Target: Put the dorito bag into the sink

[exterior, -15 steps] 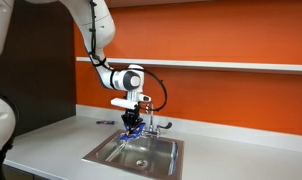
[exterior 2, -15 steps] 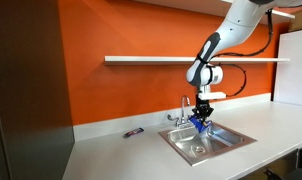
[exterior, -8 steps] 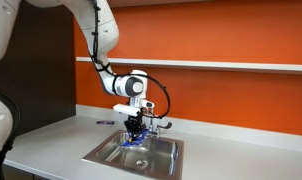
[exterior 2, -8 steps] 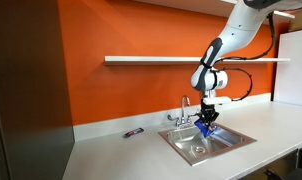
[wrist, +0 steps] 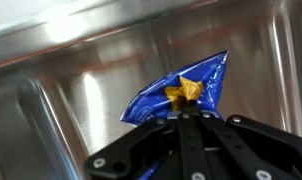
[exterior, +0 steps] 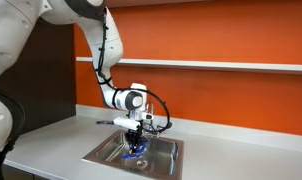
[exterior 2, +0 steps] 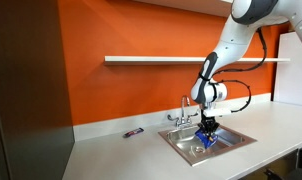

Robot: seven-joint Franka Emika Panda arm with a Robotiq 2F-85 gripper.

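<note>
My gripper lowers the dorito bag deeper toward the bottom of the sink next and releases it there. The bag still hangs above the steel between the sink's sides.
The dorito bag (wrist: pixel 181 92), a small blue bag with a yellow-orange mark, hangs pinched between my gripper's (wrist: pixel 188 112) shut fingers in the wrist view. Behind it are the steel walls of the sink (wrist: pixel 61 90). In both exterior views my gripper (exterior: pixel 137 139) (exterior 2: pixel 206 130) is lowered into the sink basin (exterior: pixel 106 157) (exterior 2: pixel 181 146), with the blue bag (exterior: pixel 135 149) (exterior 2: pixel 204 137) at its tip, still well above the basin floor. The chrome faucet (exterior 2: pixel 184 108) stands at the basin's back edge.
A small dark object (exterior 2: pixel 134 133) lies on the white counter (exterior 2: pixel 111 150) beside the sink. An orange wall with a white shelf (exterior 2: pixel 151 60) runs behind. A dark panel (exterior: pixel 41 80) stands at the counter's end.
My gripper has moved down with the dorito bag, from above the sink rim into the basin.
</note>
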